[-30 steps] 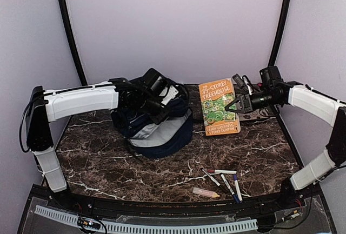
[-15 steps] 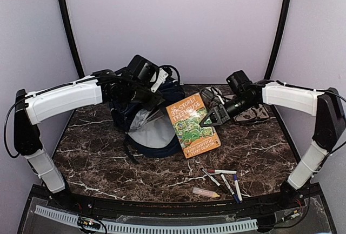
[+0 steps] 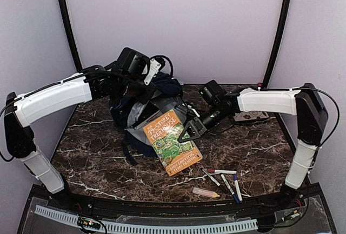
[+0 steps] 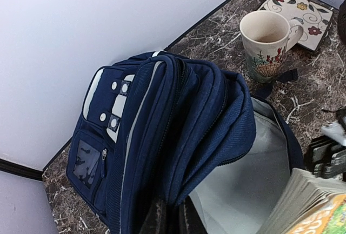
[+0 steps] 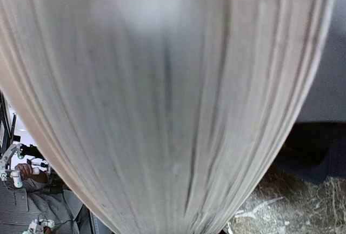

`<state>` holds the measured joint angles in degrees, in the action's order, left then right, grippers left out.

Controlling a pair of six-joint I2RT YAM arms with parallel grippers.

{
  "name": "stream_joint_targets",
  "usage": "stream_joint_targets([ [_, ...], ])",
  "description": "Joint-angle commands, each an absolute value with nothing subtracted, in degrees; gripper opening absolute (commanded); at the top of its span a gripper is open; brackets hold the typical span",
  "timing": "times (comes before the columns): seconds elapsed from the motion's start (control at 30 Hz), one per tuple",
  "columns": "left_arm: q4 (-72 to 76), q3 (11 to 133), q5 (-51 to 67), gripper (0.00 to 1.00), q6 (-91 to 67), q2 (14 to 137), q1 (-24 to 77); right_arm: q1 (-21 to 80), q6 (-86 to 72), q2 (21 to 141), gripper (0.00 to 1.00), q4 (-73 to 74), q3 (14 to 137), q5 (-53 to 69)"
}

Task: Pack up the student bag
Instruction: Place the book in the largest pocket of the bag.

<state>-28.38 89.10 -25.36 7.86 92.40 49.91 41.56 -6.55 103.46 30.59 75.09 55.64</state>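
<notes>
The bag's grey-lined pocket (image 3: 141,135) is wide open under the raised flap. I will move my right gripper to the left in the top view and down inside, and let go of the book (image 3: 171,142).
The navy student bag (image 3: 130,116) lies at the back left of the table with its grey-lined main pocket (image 4: 254,180) gaping. My left gripper (image 3: 145,98) is shut on the bag's upper flap and holds it up; in the left wrist view its fingers (image 4: 157,218) pinch the blue fabric (image 4: 178,109). My right gripper (image 3: 188,132) is shut on an orange and green paperback book (image 3: 171,142), tilted just in front of the bag's opening. The book's page edges (image 5: 162,104) fill the right wrist view and hide the fingers. The book's corner shows in the left wrist view (image 4: 308,201).
Several pens (image 3: 224,177) and a pale eraser-like block (image 3: 205,192) lie at the front right. A flowered mug (image 4: 267,42) and a patterned coaster (image 4: 300,9) stand to the right of the bag, towards the back right. The coaster also shows in the top view (image 3: 253,116).
My right arm has swung the book left and down, from the back right to the bag's mouth. My left gripper has pulled the flap up and back, opening the bag wider.
</notes>
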Motion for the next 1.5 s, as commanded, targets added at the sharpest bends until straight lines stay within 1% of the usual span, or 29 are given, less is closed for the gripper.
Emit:
stream_joint_targets([
  [0.0,-21.13,90.25,-25.33,0.00,6.97,84.06,50.30,42.19,-15.67,106.77,0.00,21.41,80.96,57.45],
  [0.13,-20.67,88.59,-23.44,0.00,6.50,80.98,50.36,42.80,-22.78,112.78,0.00,18.56,86.94,61.03],
  [0.33,-20.00,85.73,-22.30,0.00,5.63,77.70,50.53,44.96,-25.97,119.77,0.00,20.32,95.58,58.45],
  [0.73,-19.43,84.06,-22.07,0.00,4.47,76.38,50.62,46.22,-33.32,127.27,0.00,19.35,102.38,50.01],
  [1.03,-21.58,83.38,-18.73,0.00,2.78,77.08,50.62,45.29,-37.00,133.87,0.00,16.57,108.58,49.85],
  [1.23,-22.35,82.91,-18.32,0.00,2.18,77.09,50.62,44.54,-35.09,138.48,0.00,18.00,111.82,46.91],
  [1.33,-21.80,81.89,-18.21,0.00,2.53,77.08,50.62,44.59,-32.85,138.81,0.13,18.73,111.33,46.11],
  [1.47,-21.58,80.54,-19.91,0.00,2.13,76.96,50.62,44.88,-28.96,136.05,0.36,20.74,109.12,42.63],
])
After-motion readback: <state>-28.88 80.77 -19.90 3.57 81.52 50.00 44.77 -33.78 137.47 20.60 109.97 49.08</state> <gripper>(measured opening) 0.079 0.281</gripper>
